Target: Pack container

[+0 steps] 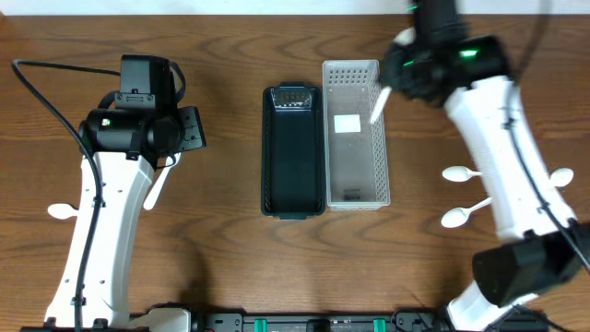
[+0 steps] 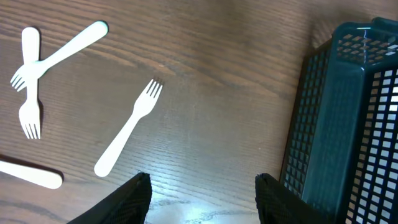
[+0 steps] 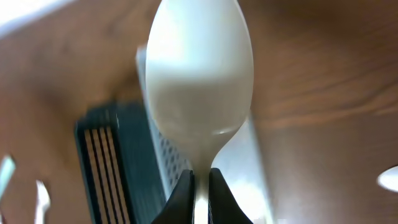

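The right gripper first shifts toward the dark basket next, to get the spoon down over the white basket's label. The spoon still overhangs the white basket's rim.
My right gripper (image 1: 395, 81) is shut on a white plastic spoon (image 1: 378, 106) and holds it above the far right rim of the clear white basket (image 1: 355, 189). In the right wrist view the spoon's bowl (image 3: 199, 74) fills the frame above the closed fingers (image 3: 200, 193), with the white basket (image 3: 163, 155) and the dark basket (image 3: 112, 168) below. The dark green basket (image 1: 293, 207) stands just left of the white one. My left gripper (image 1: 189, 129) is open and empty over bare table (image 2: 202, 199), left of the dark basket (image 2: 348, 124). A white fork (image 2: 127, 127) lies ahead of it.
Two crossed forks (image 2: 30, 81) and another white handle (image 2: 31, 175) lie left of the left gripper. A spoon (image 1: 60, 211) lies at the far left. Three spoons (image 1: 458, 172) (image 1: 461, 215) (image 1: 560, 177) lie on the table right of the baskets.
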Controlling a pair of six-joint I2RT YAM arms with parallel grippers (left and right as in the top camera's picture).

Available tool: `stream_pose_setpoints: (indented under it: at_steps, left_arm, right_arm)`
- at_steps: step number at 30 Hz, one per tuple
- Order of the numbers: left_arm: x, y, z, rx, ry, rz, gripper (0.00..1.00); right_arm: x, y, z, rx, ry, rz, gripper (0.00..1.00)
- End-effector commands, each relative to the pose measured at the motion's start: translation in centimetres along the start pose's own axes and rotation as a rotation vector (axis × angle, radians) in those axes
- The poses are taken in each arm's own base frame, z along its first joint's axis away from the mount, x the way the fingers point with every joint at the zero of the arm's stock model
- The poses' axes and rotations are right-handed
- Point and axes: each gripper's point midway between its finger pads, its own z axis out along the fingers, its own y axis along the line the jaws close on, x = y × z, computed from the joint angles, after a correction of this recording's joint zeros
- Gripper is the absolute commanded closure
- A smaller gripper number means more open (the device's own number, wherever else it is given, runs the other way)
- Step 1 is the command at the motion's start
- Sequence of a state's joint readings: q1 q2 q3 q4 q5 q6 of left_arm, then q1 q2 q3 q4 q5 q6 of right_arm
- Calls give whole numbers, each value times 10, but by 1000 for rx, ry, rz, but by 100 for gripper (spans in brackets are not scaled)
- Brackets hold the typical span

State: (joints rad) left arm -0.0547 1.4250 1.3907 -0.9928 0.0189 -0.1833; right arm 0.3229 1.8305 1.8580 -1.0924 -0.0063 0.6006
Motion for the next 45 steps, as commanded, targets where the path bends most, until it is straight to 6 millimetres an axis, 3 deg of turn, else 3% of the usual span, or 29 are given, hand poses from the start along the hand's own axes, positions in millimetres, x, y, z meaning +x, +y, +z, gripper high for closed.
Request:
stream_pose_setpoints:
  at_steps: [1, 7, 10, 13, 14, 15, 16, 17, 20, 22, 25, 27, 30, 32, 34, 36, 38, 40, 45]
  left_arm:
    - [0, 3, -1, -12, 4, -1, 43]
    - [1, 3, -1, -13, 10, -1, 43]
    - [2, 4, -1, -14, 13, -1, 43]
    - [3, 4, -1, -14, 15, -1, 43]
    - [3, 4, -1, -14, 15, -1, 43]
    - [3, 4, -1, -14, 15, -1, 43]
    - [3, 4, -1, -14, 15, -1, 43]
    - [3, 4, -1, -14, 15, -1, 43]
    - [3, 4, -1, -14, 15, -1, 43]
    - [3, 4, -1, -15, 16, -1, 43]
    - [3, 4, -1, -15, 16, -1, 43]
    - [3, 4, -1, -15, 16, -1, 43]
    - [3, 4, -1, -15, 16, -1, 43]
    - [3, 4, -1, -15, 16, -1, 42]
    - [3, 4, -1, -15, 16, -1, 43]
    - [3, 4, -1, -15, 16, -1, 43]
    - [3, 4, -1, -15, 16, -1, 43]
    - [3, 4, -1, -14, 16, -1, 43]
    - [3, 4, -1, -15, 16, -1, 43]
  right_arm:
    - [33, 6, 43, 74, 112, -114, 98]
    - [84, -1, 105, 183, 302, -171, 99]
    - [101, -13, 125, 231, 376, -177, 98]
    - [107, -17, 132, 240, 407, -220, 92]
    - [107, -17, 132, 237, 408, -234, 84]
    - [105, -16, 131, 229, 403, -247, 71]
    - [103, -14, 129, 223, 394, -252, 49]
    - [100, -12, 126, 217, 385, -250, 40]
    - [86, -7, 114, 193, 344, -240, 39]
    - [66, -2, 95, 166, 291, -222, 42]
    - [20, -3, 50, 146, 144, -181, 45]
    - [-21, -22, 6, 185, -12, -77, 50]
    - [-60, -65, -50, 233, -188, 142, 49]
    - [-72, -101, -75, 254, -239, 308, 47]
    - [-68, -143, -88, 305, -237, 530, 47]
    - [-57, -179, -89, 357, -197, 727, 41]
    - [-43, -209, -82, 405, -138, 890, 23]
    - [-30, -231, -65, 437, -76, 1010, 21]
    - [-2, -264, -13, 485, 41, 1100, 22]
